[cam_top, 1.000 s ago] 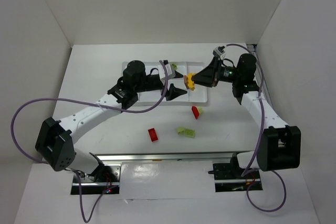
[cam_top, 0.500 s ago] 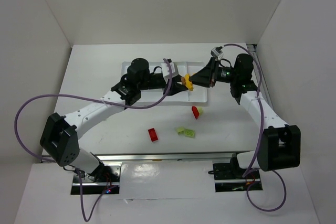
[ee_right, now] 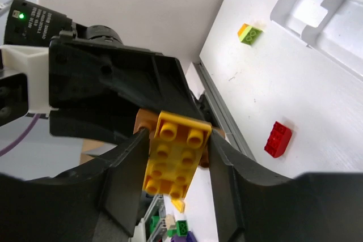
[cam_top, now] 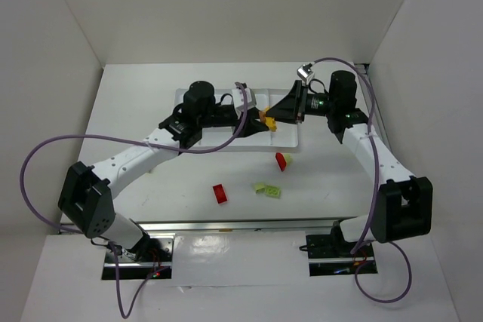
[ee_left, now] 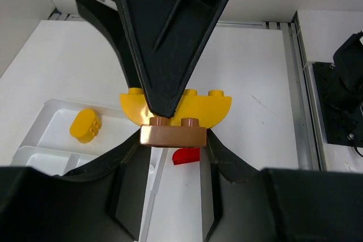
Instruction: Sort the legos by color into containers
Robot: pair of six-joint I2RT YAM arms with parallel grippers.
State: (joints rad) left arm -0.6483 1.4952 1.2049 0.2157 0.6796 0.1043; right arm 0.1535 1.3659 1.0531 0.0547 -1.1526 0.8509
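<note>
My right gripper tips away from my left gripper next, then goes down over the tray section with the yellow brick to release its own where colors match.
Over the white tray point(cam_top: 290, 138) my two grippers meet nose to nose around a joined pair of bricks point(cam_top: 266, 118). In the left wrist view a brown-orange brick point(ee_left: 173, 135) is pinched between my left gripper point(ee_left: 173, 138), which is shut on it, and a yellow curved brick point(ee_left: 218, 107) is stuck on top of it. In the right wrist view that yellow brick point(ee_right: 174, 160) sits between the fingers of my right gripper point(ee_right: 176, 140), whose jaws are shut on it, the brick tilted between them.
On the table in front of the tray lie a red brick point(cam_top: 219, 194), a lime green brick point(cam_top: 267, 189) and another red one point(cam_top: 281, 161). A yellow brick point(ee_left: 85, 126) rests in a tray compartment. The left arm's purple cable loops wide to the left.
My left gripper came in from the left and shut on the brown-orange brick. My right gripper, shut on the yellow brick before, still grips it.
</note>
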